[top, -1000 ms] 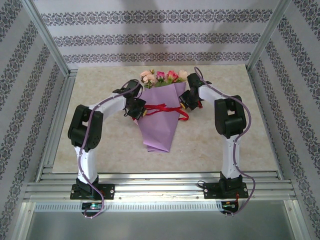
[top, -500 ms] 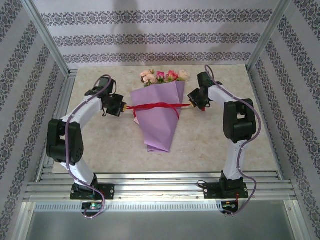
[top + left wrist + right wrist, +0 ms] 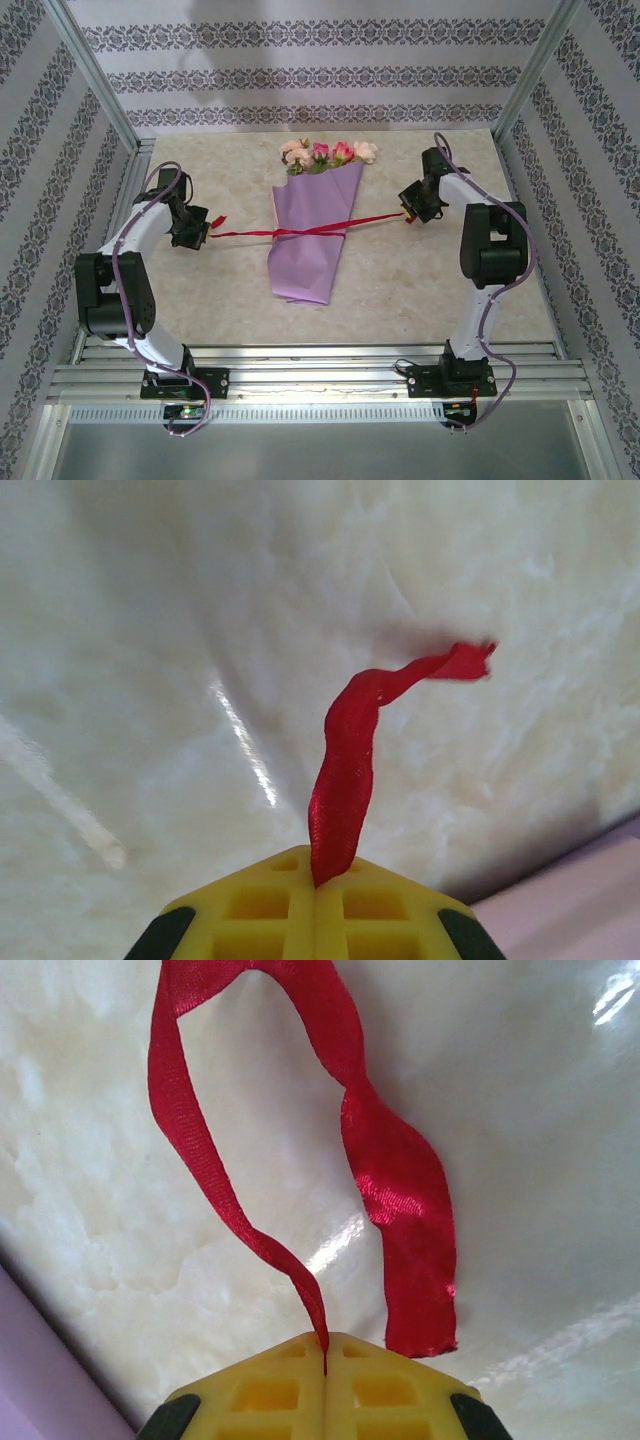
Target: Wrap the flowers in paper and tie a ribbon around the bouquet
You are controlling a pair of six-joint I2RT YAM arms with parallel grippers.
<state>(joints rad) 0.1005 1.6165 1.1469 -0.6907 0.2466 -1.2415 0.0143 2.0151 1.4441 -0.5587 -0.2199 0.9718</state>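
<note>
The bare part of the tabletop lies between my left gripper and the purple cone. I should next move my left gripper toward the cone and release the ribbon [image 3: 310, 232] over that part.
The bouquet [image 3: 308, 240] lies mid-table: pink and magenta flowers [image 3: 326, 154] stick out of a cone of purple paper [image 3: 300, 265]. The red ribbon [image 3: 310, 232] runs taut across the cone's middle, stretched out to both sides. My left gripper [image 3: 203, 226] is left of the bouquet, shut on the ribbon [image 3: 345, 780], whose free end curls over the table. My right gripper [image 3: 408, 216] is right of the bouquet, shut on the ribbon [image 3: 230, 1220], which loops ahead of the yellow fingertips [image 3: 260, 1380] and hangs back down beside them.
The marble-look table [image 3: 420, 280] is fenced by patterned walls and metal posts [image 3: 95, 75]. A rail frame [image 3: 320, 375] runs along the near edge by both arm bases. Purple cables [image 3: 125, 265] trail along the arms.
Both grippers have swung outward, away from the bouquet, drawing the ribbon from a loose loop into a taut line. The paper cone has narrowed and shifted slightly left.
</note>
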